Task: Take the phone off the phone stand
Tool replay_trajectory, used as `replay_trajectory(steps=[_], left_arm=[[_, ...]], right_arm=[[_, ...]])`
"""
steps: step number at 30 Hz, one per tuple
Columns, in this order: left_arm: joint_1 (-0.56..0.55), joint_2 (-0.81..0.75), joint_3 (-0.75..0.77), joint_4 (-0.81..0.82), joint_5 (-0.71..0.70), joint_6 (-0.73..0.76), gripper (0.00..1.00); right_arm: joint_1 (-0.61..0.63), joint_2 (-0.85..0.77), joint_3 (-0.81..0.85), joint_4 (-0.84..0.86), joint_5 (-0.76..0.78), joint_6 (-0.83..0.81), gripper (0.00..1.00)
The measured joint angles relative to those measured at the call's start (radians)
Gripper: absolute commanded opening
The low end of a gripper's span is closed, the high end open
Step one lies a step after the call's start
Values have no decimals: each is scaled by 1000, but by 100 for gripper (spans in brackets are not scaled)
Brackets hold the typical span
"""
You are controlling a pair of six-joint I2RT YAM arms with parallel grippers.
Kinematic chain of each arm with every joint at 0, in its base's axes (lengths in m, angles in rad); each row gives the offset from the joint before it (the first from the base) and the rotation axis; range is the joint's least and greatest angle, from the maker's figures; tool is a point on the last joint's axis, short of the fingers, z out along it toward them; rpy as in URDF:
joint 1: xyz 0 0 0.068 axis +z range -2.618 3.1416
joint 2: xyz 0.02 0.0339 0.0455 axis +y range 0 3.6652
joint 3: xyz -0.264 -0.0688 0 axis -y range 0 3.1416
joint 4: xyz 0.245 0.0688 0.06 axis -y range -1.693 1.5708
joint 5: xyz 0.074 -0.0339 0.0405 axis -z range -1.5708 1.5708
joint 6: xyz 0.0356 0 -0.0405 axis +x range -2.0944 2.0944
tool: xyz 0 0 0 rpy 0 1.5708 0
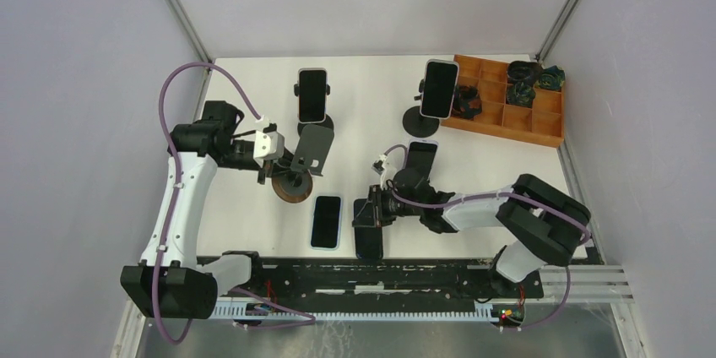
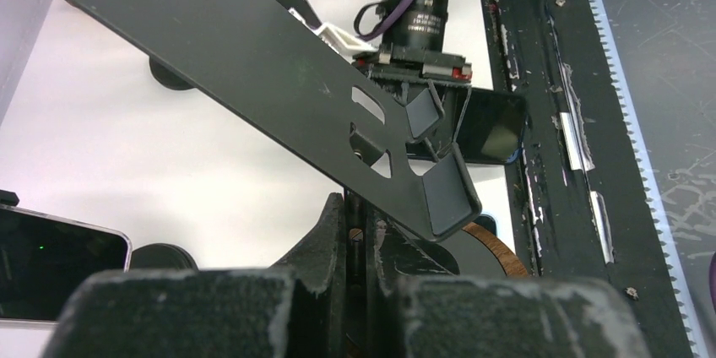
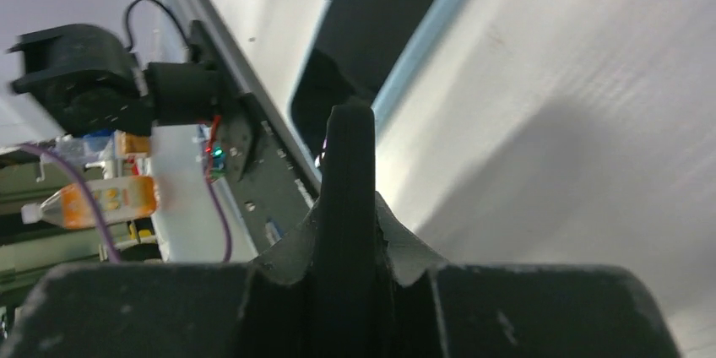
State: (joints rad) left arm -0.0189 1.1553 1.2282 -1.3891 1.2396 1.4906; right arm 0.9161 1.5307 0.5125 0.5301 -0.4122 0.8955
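The table beside the light-rimmed phone is clear, so I need to lower my right gripper toward that phone, bring the black phone down alongside it and open.
My left gripper (image 1: 283, 172) is shut on the post of an empty black phone stand (image 1: 312, 146) with a round brown base. In the left wrist view its fingers (image 2: 359, 214) clamp the thin post under the tilted cradle plate (image 2: 253, 71). My right gripper (image 1: 370, 212) is shut on a black phone (image 1: 368, 240), held low by the table's front edge, clear of the stand. In the right wrist view this phone (image 3: 350, 155) shows edge-on between my fingers (image 3: 350, 206). It also shows in the left wrist view (image 2: 494, 126).
A light-rimmed phone (image 1: 326, 221) lies flat next to the held one. Another phone (image 1: 420, 155) lies flat under the right arm. Two phones stand on stands at the back (image 1: 312, 94) (image 1: 439, 88). A wooden compartment tray (image 1: 540, 126) sits at the back right.
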Motion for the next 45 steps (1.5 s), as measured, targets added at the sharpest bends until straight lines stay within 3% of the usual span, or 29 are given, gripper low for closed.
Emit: replay_trajectory(steps=[10, 17, 24, 32, 45], left_arm=[[0, 3, 2, -37, 0, 20, 2], [0, 6, 2, -50, 2, 30, 2], [0, 10, 2, -53, 21, 43, 2], [0, 11, 2, -53, 24, 53, 2], [0, 16, 2, -67, 27, 79, 2]], right_arm=[[5, 175, 19, 117, 43, 68, 2], [5, 278, 65, 190, 44, 164, 27], [-7, 296, 101, 188, 167, 150, 39], [-24, 285, 118, 192, 254, 143, 78], [-14, 14, -1, -40, 399, 4, 83]])
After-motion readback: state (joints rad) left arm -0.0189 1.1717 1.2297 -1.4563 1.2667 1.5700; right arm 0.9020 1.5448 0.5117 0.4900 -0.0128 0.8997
